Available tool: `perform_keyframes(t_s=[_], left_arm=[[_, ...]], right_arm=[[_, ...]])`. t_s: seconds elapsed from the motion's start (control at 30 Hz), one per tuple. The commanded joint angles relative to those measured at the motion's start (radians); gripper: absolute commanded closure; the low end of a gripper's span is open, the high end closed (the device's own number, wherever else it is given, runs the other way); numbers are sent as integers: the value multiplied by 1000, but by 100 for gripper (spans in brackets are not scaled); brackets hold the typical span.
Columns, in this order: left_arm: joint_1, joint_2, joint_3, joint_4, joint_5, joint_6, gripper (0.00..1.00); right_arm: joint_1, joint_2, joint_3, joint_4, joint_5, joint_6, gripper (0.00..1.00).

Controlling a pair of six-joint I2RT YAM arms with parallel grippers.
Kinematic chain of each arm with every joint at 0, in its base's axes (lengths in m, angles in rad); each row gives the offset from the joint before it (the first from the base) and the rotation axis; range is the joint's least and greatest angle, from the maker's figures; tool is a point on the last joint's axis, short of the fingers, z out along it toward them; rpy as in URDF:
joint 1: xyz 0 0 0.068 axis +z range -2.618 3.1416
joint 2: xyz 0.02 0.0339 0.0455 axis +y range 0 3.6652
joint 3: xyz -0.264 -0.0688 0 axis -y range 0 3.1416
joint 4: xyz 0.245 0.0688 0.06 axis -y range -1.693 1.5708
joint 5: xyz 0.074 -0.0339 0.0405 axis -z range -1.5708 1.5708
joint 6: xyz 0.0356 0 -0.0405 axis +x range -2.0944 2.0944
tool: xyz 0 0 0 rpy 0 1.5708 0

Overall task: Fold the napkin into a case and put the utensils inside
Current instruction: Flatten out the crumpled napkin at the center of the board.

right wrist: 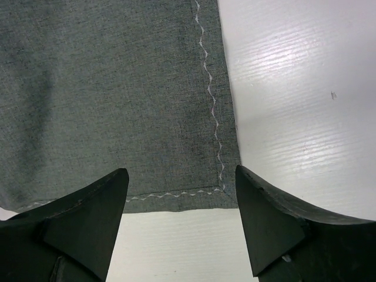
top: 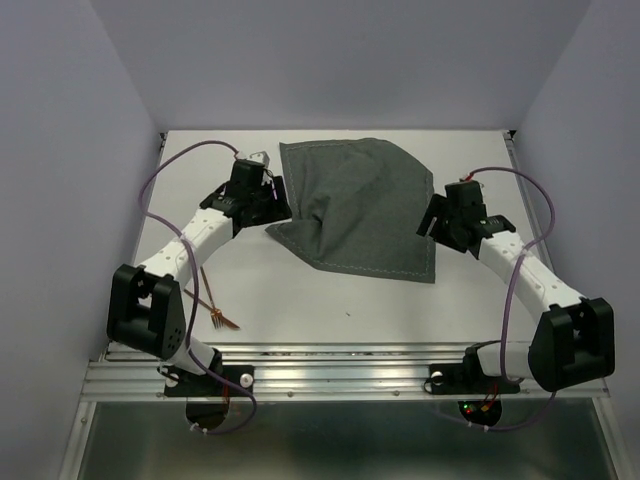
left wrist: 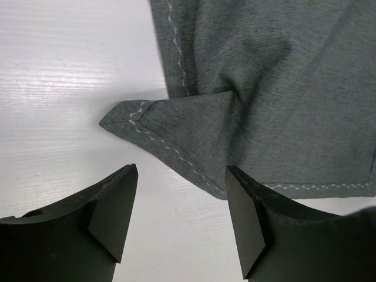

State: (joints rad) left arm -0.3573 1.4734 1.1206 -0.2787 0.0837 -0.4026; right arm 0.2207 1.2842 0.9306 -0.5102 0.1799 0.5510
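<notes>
The napkin's near stitched corner (top: 431, 278) (right wrist: 229, 198) lies flat on the tabletop below my right gripper's fingers, so next this gripper will lower and draw back onto it to close there.
The grey-green napkin (top: 360, 205) lies rumpled on the white table, its left side bunched and a corner turned over. It is not shaped into a case. My left gripper (top: 277, 200) is open at the napkin's left edge; in the left wrist view its jaws (left wrist: 181, 176) stand wide just short of the turned-over corner (left wrist: 170, 126). My right gripper (top: 430, 218) is open at the napkin's right edge; in the right wrist view it (right wrist: 181, 176) frames the flat stitched corner (right wrist: 194, 176). A copper-brown fork (top: 224, 320) lies near the front left, partly under the left arm.
Purple cables (top: 165, 180) loop over both arms. Walls close in the table on the left, back and right. A metal rail (top: 330, 378) runs along the front edge by the arm bases.
</notes>
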Motion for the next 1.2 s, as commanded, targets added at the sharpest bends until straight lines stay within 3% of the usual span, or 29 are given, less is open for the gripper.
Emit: perform_keyframes(t_s=[0.0, 0.1, 0.43, 0.77, 0.9, 0.93, 1.03, 1.17], left_arm=[[23, 60, -5, -25, -56, -31, 26], [43, 105, -10, -5, -53, -65, 21], [87, 237, -18, 96, -18, -130, 21], [93, 317, -35, 168, 30, -157, 31], [93, 332, -15, 180, 19, -159, 47], [93, 335, -10, 177, 13, -153, 65], [93, 332, 8, 161, 7, -145, 100], [93, 250, -13, 138, 13, -131, 100]], right_arm=[[-7, 18, 16, 9, -6, 21, 22], [-7, 26, 5, 19, -28, 33, 22], [-7, 47, 5, 33, -57, 32, 22], [-7, 50, -13, 41, -71, 33, 22], [-7, 50, -24, 41, -82, 36, 22], [-7, 46, -27, 41, -85, 36, 22], [-7, 38, -36, 38, -89, 41, 21], [-7, 20, -52, 3, -97, 62, 19]])
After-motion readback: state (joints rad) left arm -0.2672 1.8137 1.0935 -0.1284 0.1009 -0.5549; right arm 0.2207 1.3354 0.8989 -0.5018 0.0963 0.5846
